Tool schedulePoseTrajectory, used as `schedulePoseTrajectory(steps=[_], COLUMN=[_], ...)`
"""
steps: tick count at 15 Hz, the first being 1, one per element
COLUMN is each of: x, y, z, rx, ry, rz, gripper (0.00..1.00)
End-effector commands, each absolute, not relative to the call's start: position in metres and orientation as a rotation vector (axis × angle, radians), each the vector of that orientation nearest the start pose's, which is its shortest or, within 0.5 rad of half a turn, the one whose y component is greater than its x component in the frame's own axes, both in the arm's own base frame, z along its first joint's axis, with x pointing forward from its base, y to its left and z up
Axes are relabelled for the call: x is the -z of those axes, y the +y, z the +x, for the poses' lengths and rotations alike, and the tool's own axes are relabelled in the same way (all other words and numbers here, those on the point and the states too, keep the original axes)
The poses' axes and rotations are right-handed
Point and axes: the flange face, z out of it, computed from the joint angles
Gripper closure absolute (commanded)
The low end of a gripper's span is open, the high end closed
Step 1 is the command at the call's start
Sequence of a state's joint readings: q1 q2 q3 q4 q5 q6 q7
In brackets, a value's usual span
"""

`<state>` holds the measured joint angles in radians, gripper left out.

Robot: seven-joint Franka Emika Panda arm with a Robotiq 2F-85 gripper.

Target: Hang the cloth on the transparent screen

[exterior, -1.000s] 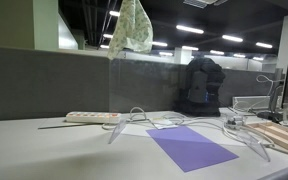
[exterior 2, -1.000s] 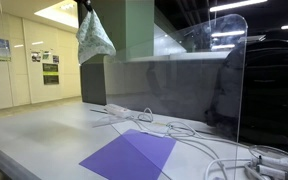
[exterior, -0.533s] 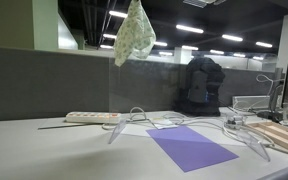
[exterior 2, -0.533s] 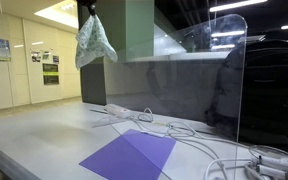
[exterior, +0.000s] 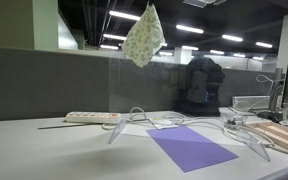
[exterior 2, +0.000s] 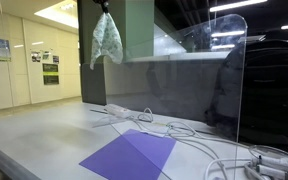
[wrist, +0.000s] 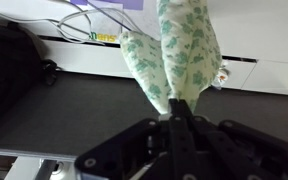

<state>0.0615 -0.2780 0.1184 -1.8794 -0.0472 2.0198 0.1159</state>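
The gripper shifts toward the purple mat and lowers to release the cloth over the screen's top edge next, since that edge lies below the gripper.
A white cloth with a green leaf pattern (exterior: 144,38) hangs high in the air, pinched at its top. It also shows in an exterior view (exterior 2: 107,42), above the left part of the transparent screen (exterior 2: 234,80). The screen (exterior: 184,95) stands upright on the desk on clear feet. In that view the cloth hangs above the screen's left part. My gripper (wrist: 177,118) is shut on the top of the cloth (wrist: 179,50), which dangles away from the jaws. Only the gripper's dark tip (exterior 2: 104,5) shows at the top edge of an exterior view.
A purple mat (exterior: 192,147) lies on the desk before the screen, with white cables and a power strip (exterior: 92,117) behind it. A wooden box (exterior: 284,135) sits at the right. A dark backpack (exterior: 201,85) stands beyond the screen. A grey partition (exterior: 44,85) runs along the back.
The gripper has carried the cloth sideways towards the screen, rightward in both exterior views, at about the same height. The cloth swings a little. The grip has not changed.
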Motion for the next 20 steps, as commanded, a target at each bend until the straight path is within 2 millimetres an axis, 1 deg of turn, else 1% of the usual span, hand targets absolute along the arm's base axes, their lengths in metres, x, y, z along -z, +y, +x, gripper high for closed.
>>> schedulePoseTrajectory(steps=[1,4,6,7,10,16,20], x=[-0.673,-0.676,-0.681,-0.676,-0.675,-0.66,-0.649], y=[0.083,0.069,0.061,0.056,0.047,0.045,0.036], z=[0.511,0.519,0.518,0.527,0.526,0.514,0.514], rx=[0.624,0.622,0.618,0.606,0.582,0.461,0.396], ry=[-0.098,-0.059,-0.045,-0.053,-0.03,-0.043,-0.017], rz=[-3.079,-3.069,-3.068,-3.063,-3.077,-3.105,-3.116], gripper=[1.0,1.0,1.0,1.0,1.0,1.0,1.0])
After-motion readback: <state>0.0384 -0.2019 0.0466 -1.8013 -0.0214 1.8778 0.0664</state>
